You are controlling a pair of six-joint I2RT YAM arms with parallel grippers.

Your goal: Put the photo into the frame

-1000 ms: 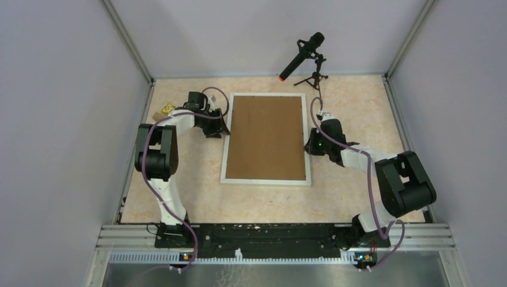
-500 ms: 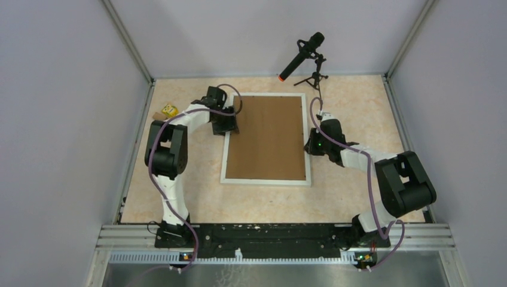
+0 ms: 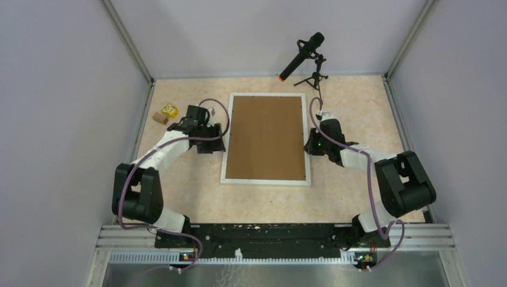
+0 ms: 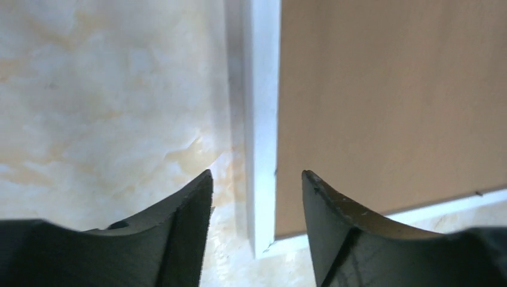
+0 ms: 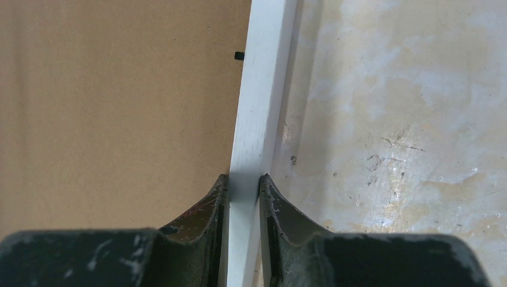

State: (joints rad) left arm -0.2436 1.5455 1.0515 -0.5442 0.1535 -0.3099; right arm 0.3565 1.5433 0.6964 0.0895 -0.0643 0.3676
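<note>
The right gripper swings back next, turns the held trim toward the bare tabletop in front of the frame and releases it, since that space lies back from the gripper.
The frame [image 3: 226, 162] of thin white moulding lies flat in the middle of the table, with a brown backing board [image 3: 266, 137] filling it. The photo is hidden. My left gripper [image 3: 216, 141] is open at the frame's left side. In the left wrist view the left gripper [image 4: 257, 173] has the white moulding [image 4: 263, 89] and one of the frame's corners showing between its fingers, untouched. My right gripper [image 3: 308, 145] is at the right side. The right wrist view shows the right gripper [image 5: 244, 177] shut on the right moulding [image 5: 266, 72], one finger over the board [image 5: 119, 89].
A microphone [image 3: 302, 55] on a small tripod stands at the back, just beyond the frame's far right corner. A yellow block [image 3: 169, 109] and a brown block [image 3: 159, 117] lie at the back left. Walls close in three sides.
The left arm reached over the frame's upper left edge, then drew back left and toward the near side. Its jaws opened wider. The right arm and the frame have not moved.
</note>
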